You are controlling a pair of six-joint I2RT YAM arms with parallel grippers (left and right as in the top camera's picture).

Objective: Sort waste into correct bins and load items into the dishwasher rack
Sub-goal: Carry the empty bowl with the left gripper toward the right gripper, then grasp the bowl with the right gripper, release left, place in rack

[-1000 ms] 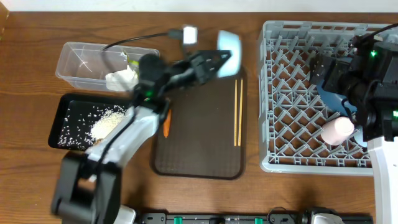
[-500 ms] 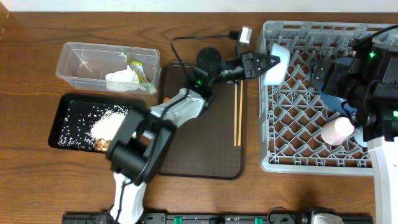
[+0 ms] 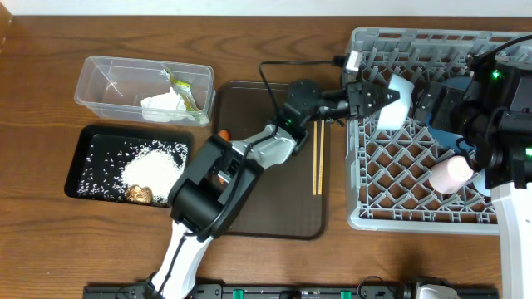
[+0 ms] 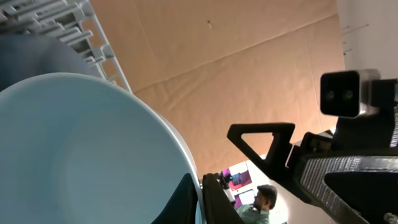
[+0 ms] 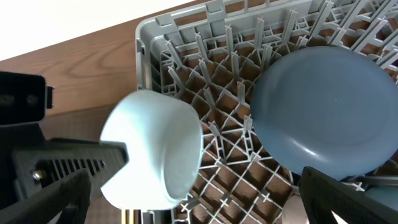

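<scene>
The cup's rim goes down and slightly toward the brown tray (image 3: pixel 274 199) with my left gripper next for release, since the rack's open slots lie below my gripper.
My left gripper (image 3: pixel 382 98) is shut on the rim of the small light blue cup (image 3: pixel 396 101), which hangs tilted over the left part of the grey dishwasher rack (image 3: pixel 416 218). In the left wrist view the cup (image 4: pixel 81 149) fills the lower left of the frame, its rim pinched in the gripper (image 4: pixel 200 198). The right wrist view shows the cup (image 5: pixel 155 149) beside the blue plate (image 5: pixel 329 112) standing in the rack (image 5: pixel 186 37). My right gripper (image 5: pixel 199 211) stands open over the rack (image 3: pixel 445 108). A pink cup (image 3: pixel 451 174) lies in the rack. Two chopsticks (image 3: pixel 317 154) lie on the brown tray (image 3: pixel 274 199).
The clear tub (image 3: pixel 104 75) at the back left holds white tissue (image 3: pixel 162 106) and a yellow-green wrapper (image 3: pixel 187 91). The black tray (image 3: pixel 91 158) holds rice (image 3: pixel 154 162) and a brown lump (image 3: pixel 140 193). An orange carrot (image 3: pixel 223 135) shows beside my left arm.
My left arm has swung right, carrying the light blue cup from above the brown tray to over the rack. The right arm has not moved.
</scene>
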